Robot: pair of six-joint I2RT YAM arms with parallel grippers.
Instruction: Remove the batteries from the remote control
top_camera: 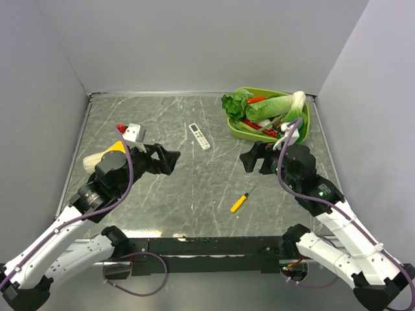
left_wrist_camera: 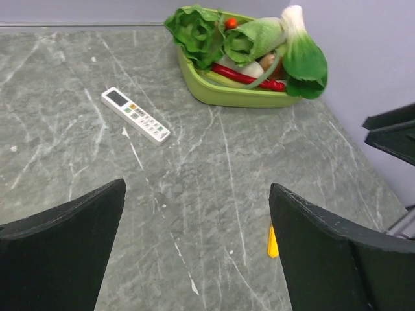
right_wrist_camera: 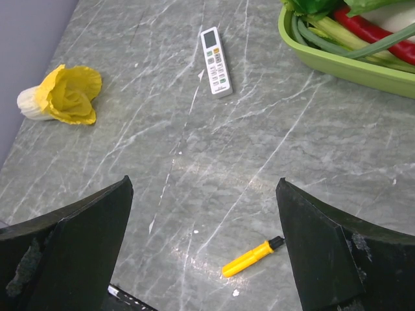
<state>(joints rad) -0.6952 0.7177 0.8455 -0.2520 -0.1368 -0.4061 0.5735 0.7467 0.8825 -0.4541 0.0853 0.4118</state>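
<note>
My left gripper has wide-open fingers that fit across the remote's narrow body. It will swing outward over the white remote (top_camera: 200, 137) (left_wrist_camera: 135, 116) next, turn in line with it and lower.
The white remote control (top_camera: 199, 136) lies face up, buttons showing, on the grey marble table at the back middle. It also shows in the left wrist view (left_wrist_camera: 135, 115) and in the right wrist view (right_wrist_camera: 215, 52). No batteries are in view. My left gripper (top_camera: 172, 161) is open and empty, high over the table, left of and nearer than the remote; its jaws stand wide apart in the left wrist view (left_wrist_camera: 198, 259). My right gripper (top_camera: 254, 163) is open and empty, right of the remote, and shows wide apart in the right wrist view (right_wrist_camera: 204, 253).
A yellow-handled screwdriver (top_camera: 241, 201) lies between the arms near the front, also in the right wrist view (right_wrist_camera: 251, 258). A green tray (top_camera: 301, 133) of vegetables stands at the back right. A yellow cabbage (right_wrist_camera: 65, 95) lies at the left, by the left arm.
</note>
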